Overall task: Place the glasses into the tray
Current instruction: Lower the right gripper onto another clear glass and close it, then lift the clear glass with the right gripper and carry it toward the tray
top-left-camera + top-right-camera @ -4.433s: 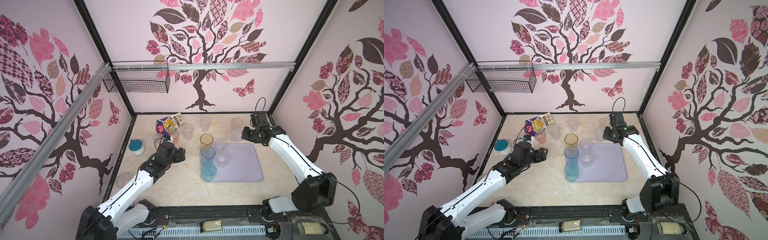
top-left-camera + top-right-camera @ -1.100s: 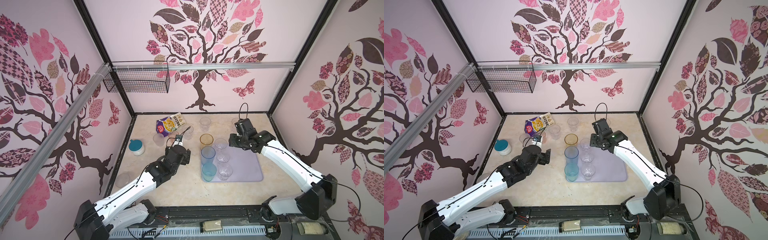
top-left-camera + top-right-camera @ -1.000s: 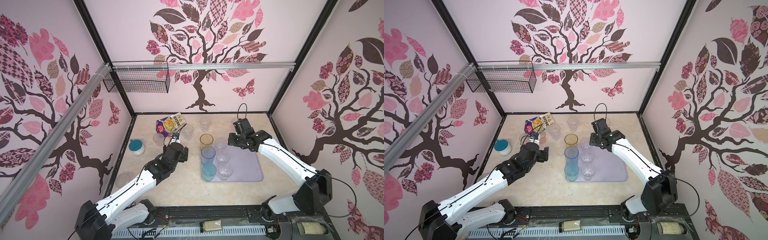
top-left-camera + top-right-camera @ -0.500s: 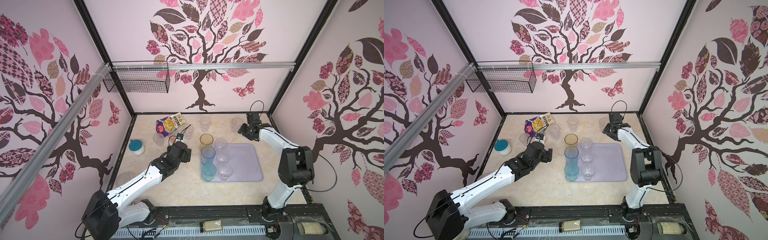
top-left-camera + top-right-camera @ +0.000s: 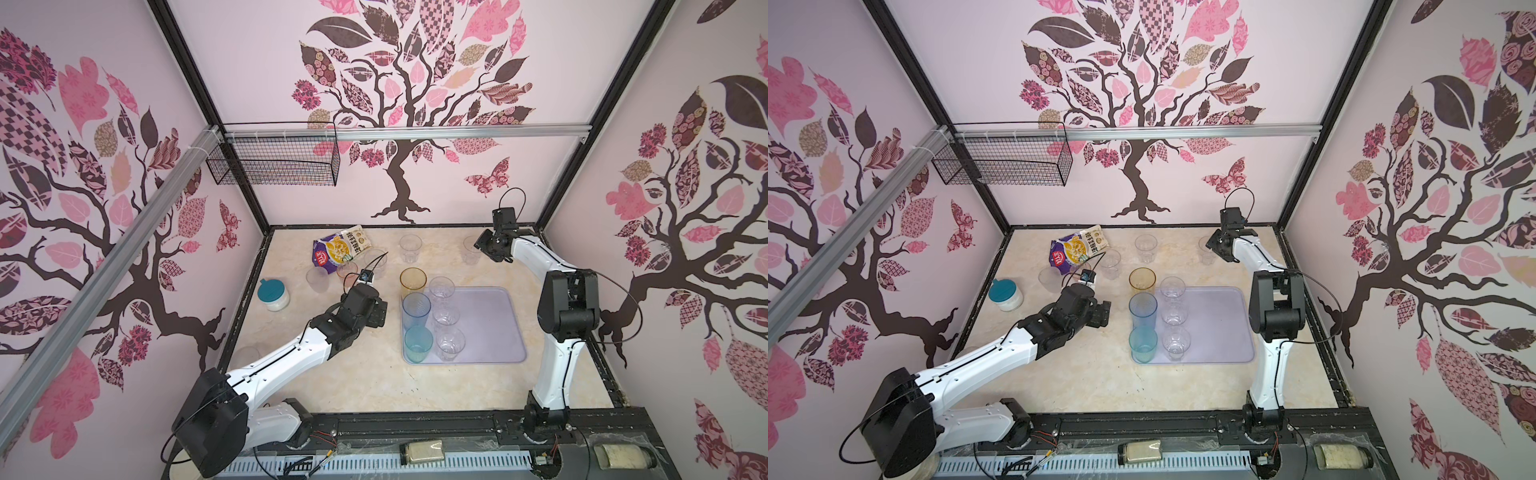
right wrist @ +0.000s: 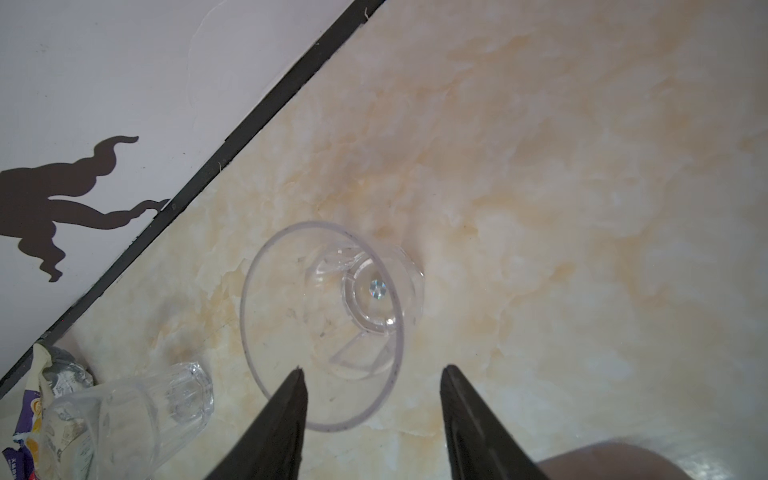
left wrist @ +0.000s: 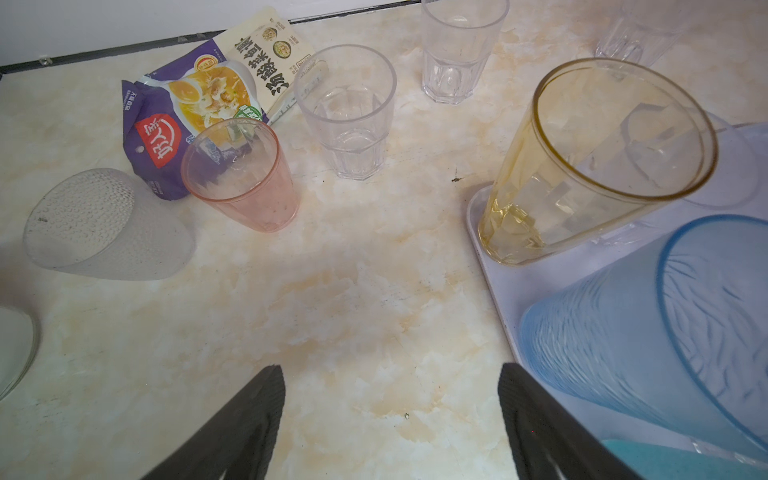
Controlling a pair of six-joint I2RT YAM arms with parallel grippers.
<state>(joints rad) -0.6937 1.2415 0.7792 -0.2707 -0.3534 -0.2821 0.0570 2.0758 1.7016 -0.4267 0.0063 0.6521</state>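
Note:
My right gripper should move down next, so that its open fingers straddle the near rim of the clear glass, and close on it. That rim shows between the fingers.
The lavender tray (image 5: 490,324) holds an amber glass (image 5: 413,282), a blue glass (image 5: 415,309), a teal glass (image 5: 417,343) and three clear glasses (image 5: 446,316). More glasses stand on the table behind it: clear ones (image 5: 410,248), a pink one (image 7: 241,178) and a frosted one (image 7: 104,224). My right gripper (image 6: 374,370) is open at the back right, just short of a clear glass (image 6: 328,324) whose near rim lies between its fingertips. My left gripper (image 7: 390,370) hangs open over bare table left of the tray, holding nothing.
A snack packet (image 5: 338,249) lies at the back left among the glasses. A white jar with a teal lid (image 5: 272,294) stands by the left wall. A wire basket (image 5: 274,166) hangs on the back wall. My right arm's elbow (image 5: 567,307) rises beside the tray's right edge.
The tray's three clear glasses still stand where they stood. My right gripper has swung from over the tray to the back right glass, its jaws narrowing a little. The left gripper shifted slightly right.

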